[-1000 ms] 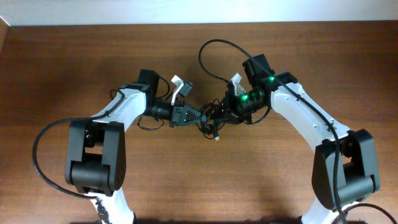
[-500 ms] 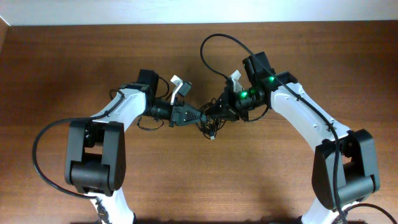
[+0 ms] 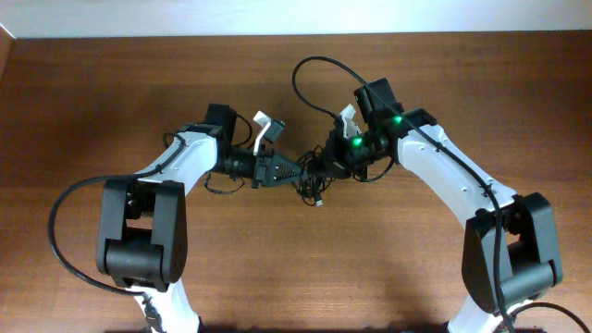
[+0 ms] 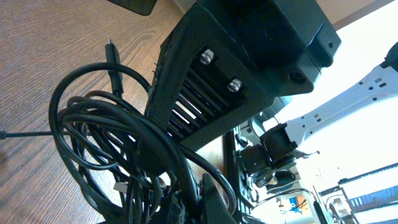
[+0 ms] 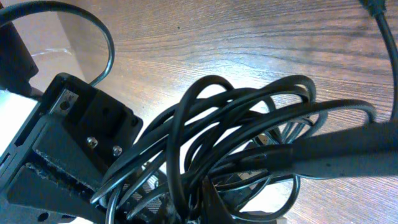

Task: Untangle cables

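Note:
My left gripper moves down toward the table next, away from the right gripper, and then releases its pieces of cable.
The cables (image 3: 313,181) form a small knotted bundle of thin black wires hanging between my two grippers at the table's middle, with a plug end (image 3: 318,201) dangling below. My left gripper (image 3: 294,172) comes from the left, shut on strands of the bundle. My right gripper (image 3: 326,166) meets it from the right, shut on other strands. In the left wrist view the cable loops (image 4: 93,137) fill the lower left, running through my left gripper (image 4: 200,204), with the right gripper's body (image 4: 236,74) just behind. In the right wrist view the cable loops (image 5: 242,124) cross my right gripper (image 5: 206,200).
A thick black arm cable (image 3: 310,79) arcs above the right wrist. The brown wooden table (image 3: 111,102) ends at a pale strip along its far edge (image 3: 277,17). Both arm bases (image 3: 148,250) stand near the front.
My right gripper has closed on the bundle and shifted slightly left and away. The bundle and its dangling plug moved a little with it. The left arm has stayed put.

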`<state>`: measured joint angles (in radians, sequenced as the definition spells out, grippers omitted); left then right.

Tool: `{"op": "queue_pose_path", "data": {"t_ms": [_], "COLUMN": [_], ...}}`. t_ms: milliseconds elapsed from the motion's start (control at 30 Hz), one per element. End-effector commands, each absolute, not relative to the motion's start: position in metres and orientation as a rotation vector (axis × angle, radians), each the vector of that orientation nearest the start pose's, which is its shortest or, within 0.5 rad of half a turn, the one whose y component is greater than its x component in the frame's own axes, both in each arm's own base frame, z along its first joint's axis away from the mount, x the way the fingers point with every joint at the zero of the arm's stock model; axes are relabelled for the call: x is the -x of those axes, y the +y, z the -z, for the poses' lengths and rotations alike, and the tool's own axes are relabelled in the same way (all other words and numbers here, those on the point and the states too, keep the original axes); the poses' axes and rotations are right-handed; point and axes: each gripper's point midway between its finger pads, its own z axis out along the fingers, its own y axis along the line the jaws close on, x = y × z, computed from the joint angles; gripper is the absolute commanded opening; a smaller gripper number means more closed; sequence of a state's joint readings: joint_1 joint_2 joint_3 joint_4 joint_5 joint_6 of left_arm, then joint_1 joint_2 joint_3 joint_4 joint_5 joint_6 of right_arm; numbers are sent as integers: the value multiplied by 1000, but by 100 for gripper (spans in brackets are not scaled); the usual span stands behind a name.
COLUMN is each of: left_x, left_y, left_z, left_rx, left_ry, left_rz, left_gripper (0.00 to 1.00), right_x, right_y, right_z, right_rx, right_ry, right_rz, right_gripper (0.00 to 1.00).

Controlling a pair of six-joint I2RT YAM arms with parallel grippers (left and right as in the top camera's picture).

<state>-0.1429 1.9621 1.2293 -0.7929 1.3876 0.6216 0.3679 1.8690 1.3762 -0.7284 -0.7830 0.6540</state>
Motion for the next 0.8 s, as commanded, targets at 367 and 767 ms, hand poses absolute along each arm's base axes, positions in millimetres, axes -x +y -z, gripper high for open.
{"op": "queue_pose_path", "data": {"t_ms": [367, 767], "left_x": [-312, -353], "left_y": [-191, -110], "left_z": [-68, -1], "left_rx": [-937, -267], "left_ry": [2430, 3011], "left_rz": [1392, 544], "left_gripper": [0, 0], "right_x": [-342, -337], "right_y": [186, 158], "right_z": [-203, -169], "right_rx": [-161, -183], "right_ry": [2677, 2821], "right_rz": [-1539, -1210], "right_gripper": [4, 4]}}
